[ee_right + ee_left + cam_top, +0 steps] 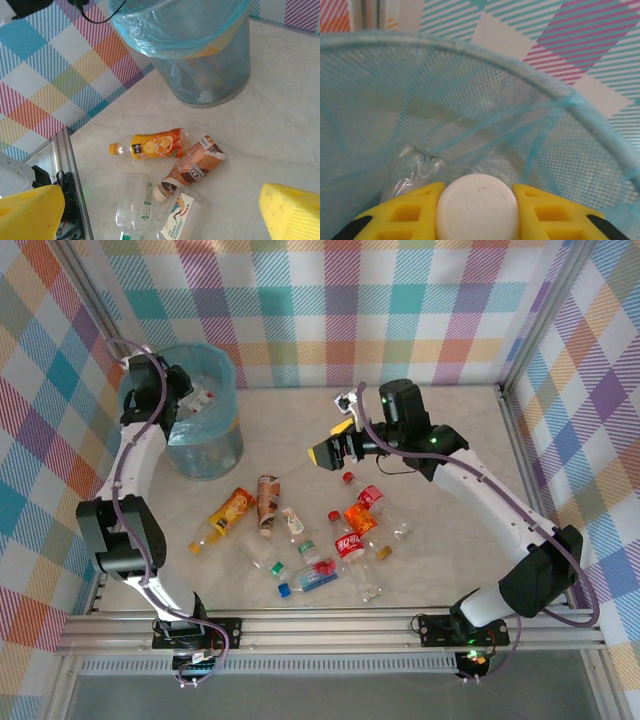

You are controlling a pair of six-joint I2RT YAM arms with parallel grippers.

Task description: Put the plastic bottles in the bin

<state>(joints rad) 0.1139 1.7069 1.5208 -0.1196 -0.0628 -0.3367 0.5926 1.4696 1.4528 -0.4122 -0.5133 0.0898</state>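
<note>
The bag-lined inside of the bin is below my left gripper, so my left gripper should next lower the plastic bottle deeper past the bag's rim and release it there.
The bin, lined with a light blue bag, stands at the far left. My left gripper hangs over its mouth, shut on a plastic bottle. In the left wrist view that bottle's white cap sits between the yellow fingers, with the bag's rim beyond. My right gripper is open above the table's middle, empty. Below it lie an orange-label bottle, a brown-label bottle, a clear green-capped one and a white-label one. The bin is further off.
Several more bottles lie in a loose cluster at mid-table, among them red-label ones and a blue-label one. Checked walls close the back and sides. An aluminium rail runs along the near edge.
</note>
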